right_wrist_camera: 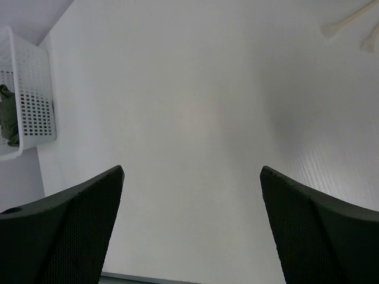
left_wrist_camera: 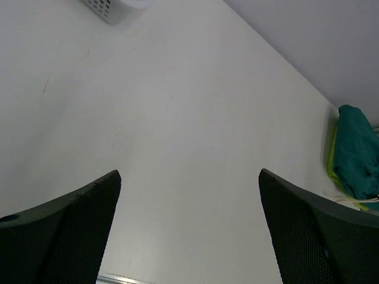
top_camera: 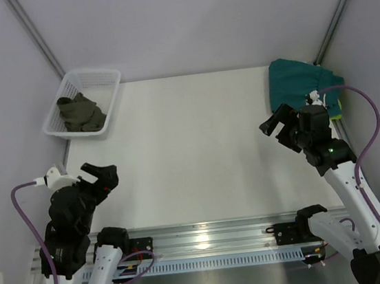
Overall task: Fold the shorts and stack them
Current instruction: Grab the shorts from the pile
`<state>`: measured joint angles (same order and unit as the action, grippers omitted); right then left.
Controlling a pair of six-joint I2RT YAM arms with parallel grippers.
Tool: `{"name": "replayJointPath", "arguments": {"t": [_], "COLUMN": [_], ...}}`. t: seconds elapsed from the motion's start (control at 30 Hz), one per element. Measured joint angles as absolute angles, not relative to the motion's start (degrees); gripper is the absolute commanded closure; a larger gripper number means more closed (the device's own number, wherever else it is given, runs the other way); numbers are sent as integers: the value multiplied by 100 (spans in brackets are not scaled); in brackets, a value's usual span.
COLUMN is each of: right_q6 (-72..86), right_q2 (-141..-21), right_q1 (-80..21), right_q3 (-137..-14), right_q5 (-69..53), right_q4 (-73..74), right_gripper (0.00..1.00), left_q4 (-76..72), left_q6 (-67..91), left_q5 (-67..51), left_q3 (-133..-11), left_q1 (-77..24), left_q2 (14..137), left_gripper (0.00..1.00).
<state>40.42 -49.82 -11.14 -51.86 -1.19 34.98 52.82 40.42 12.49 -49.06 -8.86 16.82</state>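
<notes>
My left gripper moves outward along the table and down into the white basket (top_camera: 96, 75) next, onto the crumpled olive-green shorts (top_camera: 79, 112), since they still lie there unfolded.
The olive-green shorts (top_camera: 81, 112) lie crumpled in a white basket (top_camera: 96, 75) at the far left; a strip of them shows in the right wrist view (right_wrist_camera: 7, 115). The folded teal shorts (top_camera: 296, 82) lie at the far right with a yellow-green layer under them; they also show in the left wrist view (left_wrist_camera: 358, 151). White drawstring ends (right_wrist_camera: 346, 22) lie on the table. My left gripper (top_camera: 96, 176) is open and empty above the near left of the table. My right gripper (top_camera: 280, 128) is open and empty, just in front of the teal shorts.
The white table (top_camera: 197, 141) is walled by grey panels at the back and sides. A metal rail (top_camera: 209, 240) runs along the near edge between the arm bases. The basket also shows in the left wrist view (left_wrist_camera: 112, 7) and the right wrist view (right_wrist_camera: 32, 100).
</notes>
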Motion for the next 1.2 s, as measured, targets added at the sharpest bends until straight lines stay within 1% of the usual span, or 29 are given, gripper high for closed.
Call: {"name": "replayJointPath", "arguments": {"t": [0.1,0.2,0.3,0.4,0.53,0.6,0.73,0.93,1.03,1.13,1.2], "right_q6": [4042,4032,4014,3983,3931,3900,3898,3907,3938,3959,4012], "right_q2": [-4982,-4984,-4984,-5009,-5129,-5223,-5343,-5566,-5682,-5760,-5817], "right_q1": [-1120,-1120,-1120,-1120,-1118,-1118,-1105,-1039,-1017,-1000,-998], "right_q3": [-5186,-5186,-5186,-5188,-5247,-5304,-5315,-5315,-5315,-5315,-5315], "right_q5": [-119,-119,-119,-119,-119,-119,-126,-204,-213,-250,-272], "right_q4": [3479,3481,3481,3483,3489,3483,3483,3489,3485,3476,3446], "right_gripper": [1,1,1,0,1,0,1,0,0,1,0], "left_q4": [5312,5317,5273,4934,4335,4233,4099,3844,3756,3776,3822], "left_q6": [4049,3994,3791,3638,3625,3656,3660,3586,3433,3188,2980], "left_q5": [1245,1347,1507,1549,1273,1197,1179,1208,1341,1437,1487], "left_q3": [-4912,-5072,-5537,-6110,-6713,-7107,-8193,-9660,-10300,-10849,-11161], "left_q1": [-886,-886,-681,-145,650,864,952,1002,1017,1026,1031], "left_q2": [1804,2307,3347,4582,6066,6720,7902,9181,9959,10731,11216], "left_gripper": [1,1,1,1,1,1,1,1,5,12,14]}}
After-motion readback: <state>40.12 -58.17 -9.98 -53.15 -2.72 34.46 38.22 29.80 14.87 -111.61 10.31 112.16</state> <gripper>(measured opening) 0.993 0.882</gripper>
